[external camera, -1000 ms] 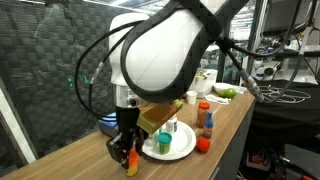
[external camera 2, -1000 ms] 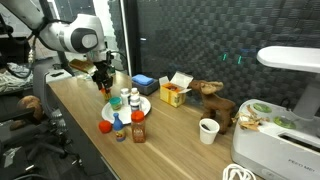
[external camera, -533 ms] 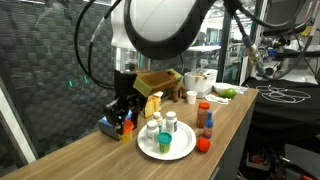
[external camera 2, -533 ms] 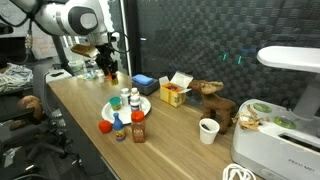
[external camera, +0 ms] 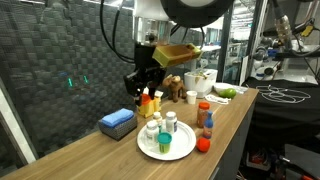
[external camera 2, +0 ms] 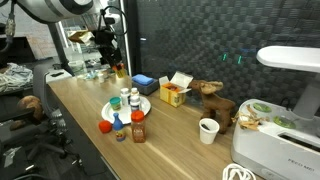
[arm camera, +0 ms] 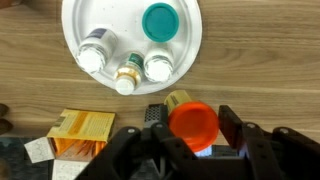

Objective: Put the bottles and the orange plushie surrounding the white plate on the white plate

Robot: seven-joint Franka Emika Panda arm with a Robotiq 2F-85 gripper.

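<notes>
My gripper goes sideways over the plate (external camera: pixel 145 149) next and lowers to the gap between the green jar and white-capped bottles, since bare plate shows there.
My gripper (arm camera: pixel 194 118) is shut on a small yellow bottle with an orange-red cap (arm camera: pixel 190 128), one finger on each side of the cap. In both exterior views it hangs well above the table, gripper (external camera: pixel 146 86) (external camera 2: pixel 112 60) over the bottle (external camera: pixel 147 100). The white plate (arm camera: pixel 186 58) (external camera: pixel 145 149) (external camera 2: pixel 147 104) lies below and to one side. It holds a short green jar (arm camera: pixel 159 21) and three white-capped bottles (arm camera: pixel 93 55). A red-capped bottle, a blue bottle and a small round red thing, apparently a tomato (external camera: pixel 203 144) (external camera 2: pixel 105 126), stand beside the plate.
A yellow carton (arm camera: pixel 80 135) (external camera 2: pixel 173 94) and a dark box (external camera: pixel 117 121) (external camera 2: pixel 144 83) sit by the back wall. Farther along the table are a brown plush animal (external camera 2: pixel 212 98), a white cup (external camera 2: pixel 208 131) and a white appliance (external camera 2: pixel 285 120).
The arm has lifted the orange-capped bottle from table level beside the plate to well above the table. The grip has stayed the same.
</notes>
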